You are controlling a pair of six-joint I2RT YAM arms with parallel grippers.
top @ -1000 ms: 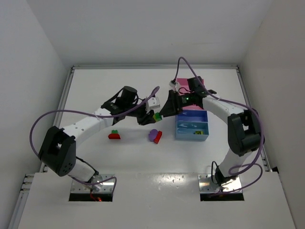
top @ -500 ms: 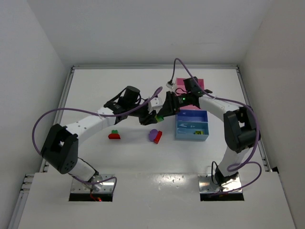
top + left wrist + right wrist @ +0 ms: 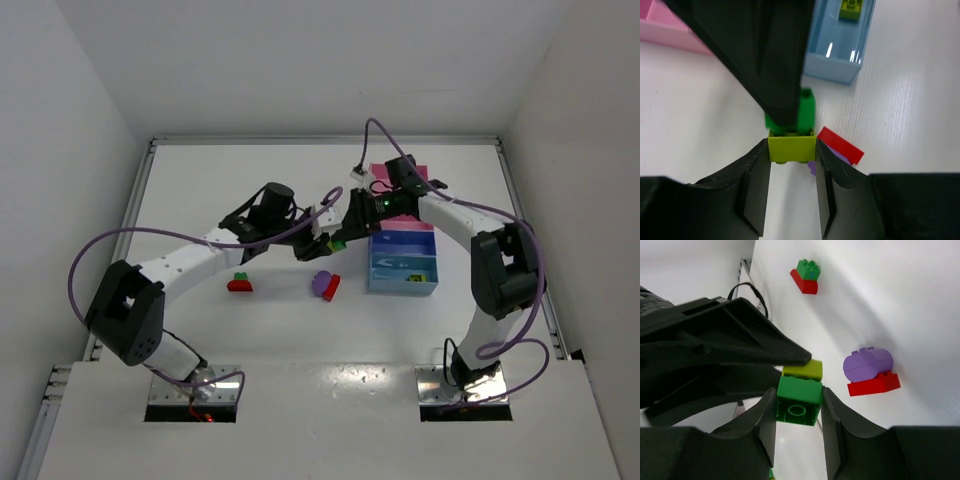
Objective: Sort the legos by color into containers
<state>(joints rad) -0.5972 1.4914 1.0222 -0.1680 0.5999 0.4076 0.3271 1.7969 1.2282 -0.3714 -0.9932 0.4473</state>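
Note:
The right gripper pulls the green lego away from the left gripper next, outward over the far pink compartment, since the light blue one already holds yellow-green.
A yellow-green lego (image 3: 792, 146) and a green lego (image 3: 799, 402) are joined as a pair (image 3: 336, 240), held above the table between both arms. My left gripper (image 3: 792, 150) is shut on the yellow-green half. My right gripper (image 3: 799, 400) is shut on the green half, its pads touching both sides. A purple-on-red pair (image 3: 325, 285) lies on the table just below them. Farther left lies a green-on-red pair (image 3: 240, 283). The containers (image 3: 403, 288) form a tray at the right, pink at the far end and blue nearer. One yellow-green lego (image 3: 852, 10) lies in the light blue compartment.
Purple cables loop from both arms over the table. A raised rail (image 3: 140, 200) borders the table on the left, back and right. The tray stands directly right of the two grippers.
The right gripper has closed onto the green half of the pair held by the left gripper. Both grippers have shifted slightly, and the legos on the table have not moved.

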